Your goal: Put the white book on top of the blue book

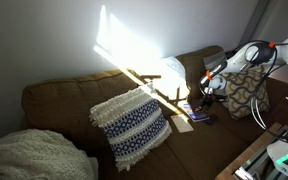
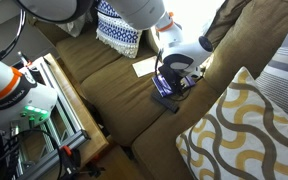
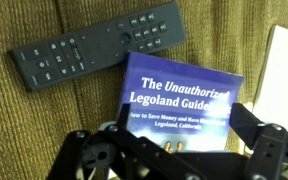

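My gripper moves to its right in the wrist view next, off the blue book (image 3: pixel 179 95) and onto the white book, since the white book lies that way.
The blue book (image 3: pixel 179 95), titled "The Unauthorized Legoland Guide", lies flat on the brown sofa seat. It also shows in both exterior views (image 2: pixel 166 95) (image 1: pixel 199 116). The white book (image 3: pixel 287 70) lies flat beside it at the right edge of the wrist view, and in the exterior views (image 2: pixel 144 67) (image 1: pixel 182 124) it lies apart from the blue book. My gripper (image 3: pixel 179 138) is open, its fingers spread over the blue book's two sides, just above it (image 2: pixel 174 75) (image 1: pixel 208 92). It holds nothing.
A black remote control (image 3: pixel 99 48) lies next to the blue book's near edge. A blue-and-white knit pillow (image 1: pixel 131 122) (image 2: pixel 119 30) leans on the sofa back. A yellow wave-patterned pillow (image 2: pixel 246 130) lies on the other side. A metal rack (image 2: pixel 64 100) stands along the sofa front.
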Tool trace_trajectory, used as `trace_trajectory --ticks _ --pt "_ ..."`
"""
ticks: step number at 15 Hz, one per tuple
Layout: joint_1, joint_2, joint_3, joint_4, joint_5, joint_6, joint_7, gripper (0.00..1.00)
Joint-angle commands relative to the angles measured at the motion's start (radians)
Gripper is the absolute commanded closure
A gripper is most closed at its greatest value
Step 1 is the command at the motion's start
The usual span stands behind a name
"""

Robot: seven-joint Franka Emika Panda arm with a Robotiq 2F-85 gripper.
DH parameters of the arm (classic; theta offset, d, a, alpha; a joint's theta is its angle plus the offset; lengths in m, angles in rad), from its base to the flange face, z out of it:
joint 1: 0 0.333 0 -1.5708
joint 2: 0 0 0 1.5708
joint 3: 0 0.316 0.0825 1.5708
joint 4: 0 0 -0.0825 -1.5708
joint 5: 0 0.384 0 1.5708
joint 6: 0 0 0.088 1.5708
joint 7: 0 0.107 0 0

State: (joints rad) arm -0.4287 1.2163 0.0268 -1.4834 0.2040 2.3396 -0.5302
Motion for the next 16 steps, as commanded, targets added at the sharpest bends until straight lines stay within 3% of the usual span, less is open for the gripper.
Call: trace_trajectory --ticks 1,8,16 --pt "0.035 -0.054 -0.024 -0.049 -0.045 -0.071 0.091 0.0" --pt "-0.065 0.044 0.162 -0.015 0.152 -0.064 0.035 0.0" --pt "-0.092 0.188 0.26 0.035 0.311 -0.014 0.008 0.0"
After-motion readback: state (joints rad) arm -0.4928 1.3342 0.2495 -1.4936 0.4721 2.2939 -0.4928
